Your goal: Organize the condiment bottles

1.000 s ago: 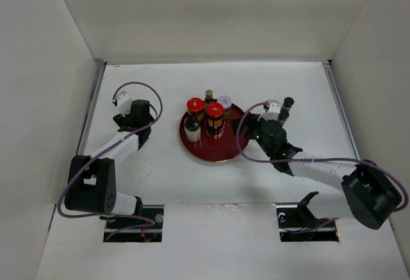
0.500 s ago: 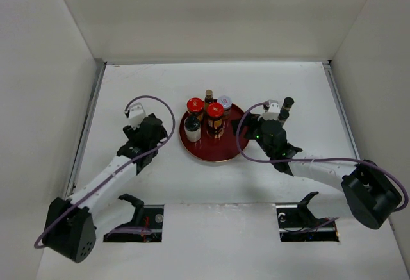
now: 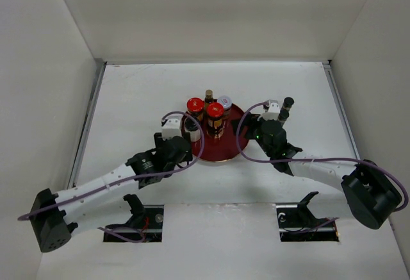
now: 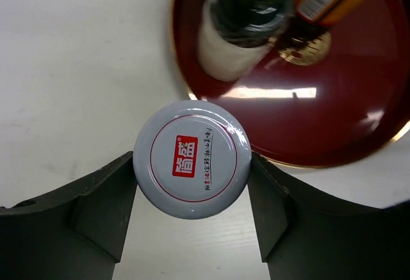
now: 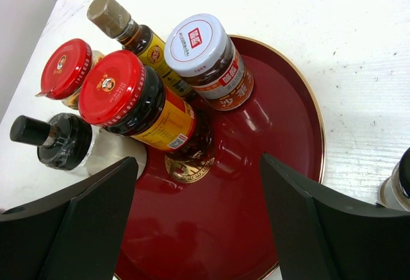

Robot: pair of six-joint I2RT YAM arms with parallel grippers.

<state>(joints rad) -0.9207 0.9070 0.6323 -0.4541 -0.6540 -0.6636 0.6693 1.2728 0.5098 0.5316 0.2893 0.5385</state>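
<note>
My left gripper holds the jar and next needs to shift right in the top view, lower and release it onto bare tray bottom beside the white bottle.
My left gripper [image 4: 192, 171] is shut on a white-capped jar [image 4: 191, 159] with a red label on its lid, held upright at the left front rim of the dark red round tray [image 4: 359, 132]. In the top view the left gripper [image 3: 184, 150] covers that jar. On the tray [image 3: 221, 156] stand two red-capped dark jars [image 3: 195, 106] [image 3: 214, 109], a slim brown-capped bottle [image 3: 209, 94], a white-capped jar [image 3: 225, 102] and a black-capped white bottle [image 3: 192, 126]. My right gripper [image 3: 246, 128] is open and empty over the tray's right side [image 5: 198, 184].
A slim dark black-capped bottle [image 3: 286, 107] stands on the white table right of the tray, behind my right wrist; its edge shows in the right wrist view [image 5: 400, 190]. White walls enclose the table on three sides.
My left arm has swung from the far left of the table across to the tray's left front rim. The right arm and the bottles on the tray have not moved.
</note>
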